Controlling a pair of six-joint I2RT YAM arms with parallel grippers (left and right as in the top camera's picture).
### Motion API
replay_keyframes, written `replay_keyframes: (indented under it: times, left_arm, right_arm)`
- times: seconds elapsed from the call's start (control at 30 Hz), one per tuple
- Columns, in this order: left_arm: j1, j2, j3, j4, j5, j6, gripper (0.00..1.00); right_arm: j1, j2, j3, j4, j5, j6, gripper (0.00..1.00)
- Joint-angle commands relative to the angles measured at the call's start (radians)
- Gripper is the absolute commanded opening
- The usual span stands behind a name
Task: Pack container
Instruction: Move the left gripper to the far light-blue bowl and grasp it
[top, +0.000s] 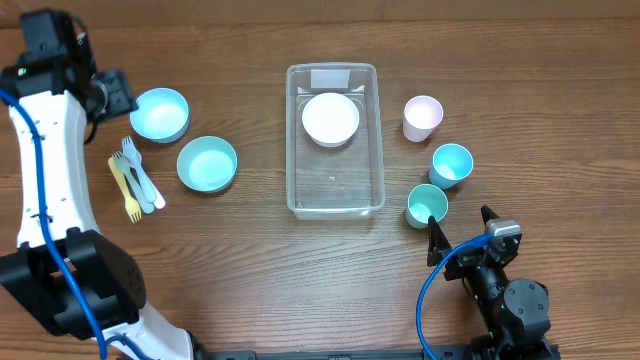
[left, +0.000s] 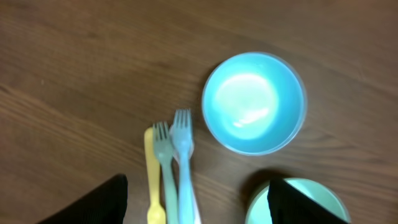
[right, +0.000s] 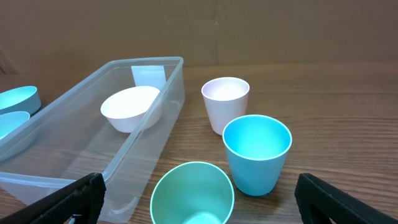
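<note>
I should bring my left gripper down toward the blue bowl (left: 254, 102) with its open fingers on both sides of the bowl's rim farthest from the container (left: 209, 84), because the blue bowl is still outside the container.
The clear container (top: 296, 190) sits mid-table with a white bowl (top: 330, 118) inside its far end; it also shows in the right wrist view (right: 168, 127). My left gripper (left: 196, 205) is open and empty above the forks (left: 169, 174), near the blue bowl (left: 254, 102) and the teal bowl (left: 317, 193). My right gripper (right: 199, 199) is open and empty, just in front of the teal cup (right: 191, 193). A blue cup (right: 256, 152) and a white cup (right: 225, 102) stand behind it.
In the overhead view the blue bowl (top: 160, 113), teal bowl (top: 207, 163) and forks (top: 134, 178) lie left of the container. The white cup (top: 422, 117), blue cup (top: 450, 165) and teal cup (top: 427, 205) stand to its right.
</note>
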Motion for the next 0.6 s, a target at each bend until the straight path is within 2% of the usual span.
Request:
replay_keyframes:
  times: [0.0,0.13,0.23,0.3,0.47,0.57]
  left_arm:
    - [0.021,-0.001,-0.183,0.136,0.0,0.086,0.73]
    - [0.016,0.008,-0.336,0.387,0.057,0.158,0.81]
    - [0.018,0.058,-0.359,0.488,0.061,0.169,0.83]
    - [0.017,0.117,-0.359,0.549,0.126,0.233,0.82]
    - [0.014,0.238,-0.358,0.671,0.172,0.243,0.81]
    - [0.014,0.29,-0.358,0.732,0.18,0.243,0.7]
  right_arm:
    - [0.0,-0.007,-0.002,0.007,-0.005,0.001,1.0]
    - [0.0,-0.007,-0.002,0.007,-0.005,0.001,1.0]
    - [0.0,-0.007,-0.002,0.007,-0.005,0.001,1.0]
    - [0.0,-0.007,-0.002,0.007,-0.005,0.001,1.0]
    - [0.0,-0.007,-0.002,0.007,-0.005,0.001,1.0]
    - [0.0,-0.007,-0.002,0.007,-0.005,0.001,1.0]
